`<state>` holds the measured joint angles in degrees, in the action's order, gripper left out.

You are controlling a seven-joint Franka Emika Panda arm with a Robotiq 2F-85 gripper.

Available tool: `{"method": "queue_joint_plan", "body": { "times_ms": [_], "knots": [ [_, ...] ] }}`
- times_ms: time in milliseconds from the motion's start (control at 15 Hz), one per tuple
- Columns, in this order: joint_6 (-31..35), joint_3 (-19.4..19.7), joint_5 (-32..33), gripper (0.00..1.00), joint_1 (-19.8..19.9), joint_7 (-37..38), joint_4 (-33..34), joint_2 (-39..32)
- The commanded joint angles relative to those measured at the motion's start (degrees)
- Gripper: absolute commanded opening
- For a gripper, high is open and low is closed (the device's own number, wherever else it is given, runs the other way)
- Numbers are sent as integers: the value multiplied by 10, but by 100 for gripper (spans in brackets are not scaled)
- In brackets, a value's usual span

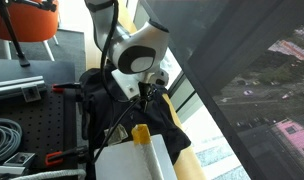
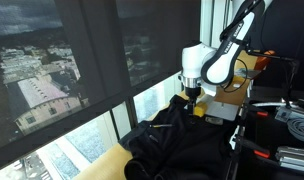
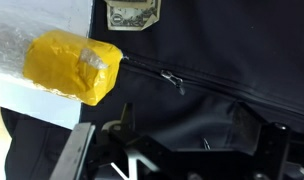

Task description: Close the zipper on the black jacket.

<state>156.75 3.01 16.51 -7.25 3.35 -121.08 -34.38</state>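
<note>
My gripper next lowers its open fingers around the small metal pull [image 3: 170,78], which juts off the zipper line, then closes on the pull.
The black jacket [image 1: 117,112] lies bunched on the bench beside the window; it also shows in an exterior view [image 2: 172,140] and fills the wrist view [image 3: 222,50]. Its zipper line runs across the wrist view, with a small metal pull [image 3: 170,78] near the yellow block. A second small metal piece [image 3: 204,143] glints on the fabric between my jaws. My gripper [image 3: 192,135] hangs just above the jacket with its fingers apart and nothing held; it shows in both exterior views [image 1: 144,92] [image 2: 195,97].
A yellow block [image 3: 72,68] rests on a white box [image 3: 22,50] against the jacket, also seen in an exterior view [image 1: 140,133]. A folded dollar bill [image 3: 132,14] lies at the jacket's top edge. The window glass [image 2: 82,60] stands close by. Cables and clamps [image 1: 12,135] sit on the perforated table.
</note>
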Motion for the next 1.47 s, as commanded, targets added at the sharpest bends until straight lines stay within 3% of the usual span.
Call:
{"method": "queue_joint_plan", "body": {
  "times_ms": [0,533,1267,1333,1400],
  "knots": [
    [10,17,-4,100,-19,15,50,-54],
    [7,18,-16,100,-21,25,91,-109],
    [5,23,-17,100,-26,43,84,-113],
    [5,25,-17,95,-25,43,85,-114],
    [4,27,-18,74,-24,44,87,-116]
  ]
}}
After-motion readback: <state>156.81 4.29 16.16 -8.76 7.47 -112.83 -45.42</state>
